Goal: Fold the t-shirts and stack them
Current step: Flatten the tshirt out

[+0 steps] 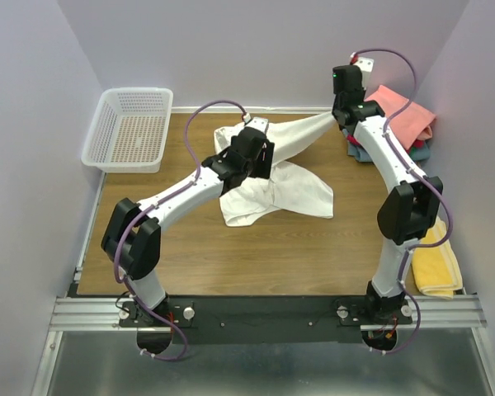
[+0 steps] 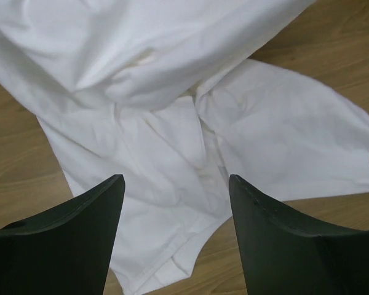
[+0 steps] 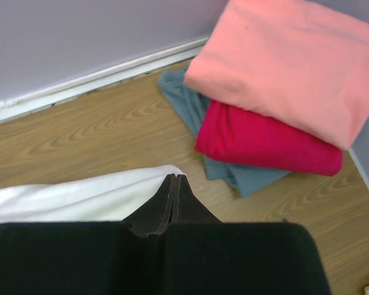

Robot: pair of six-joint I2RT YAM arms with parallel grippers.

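The cloth at the near fold beside the spread sleeve is still bunched and overlapped, so I need to move my left gripper down and back onto that fold.
The white t-shirt (image 1: 285, 186) lies crumpled on the table's middle, one part pulled taut up to the back right. My right gripper (image 1: 340, 116) is shut on that stretched end, and the white cloth (image 3: 80, 196) shows at its closed tips (image 3: 174, 178). My left gripper (image 1: 256, 132) hangs open over the shirt's bunched middle (image 2: 160, 141), holding nothing. A stack of folded shirts stands at the back right: salmon-pink (image 3: 283, 61) on top, crimson (image 3: 264, 141) under it, grey-blue (image 3: 246, 175) at the bottom. No floral print shows.
A white plastic mesh basket (image 1: 130, 128) stands at the back left. A folded yellow cloth (image 1: 439, 264) lies at the right edge near the right arm's base. Walls close in the back and both sides.
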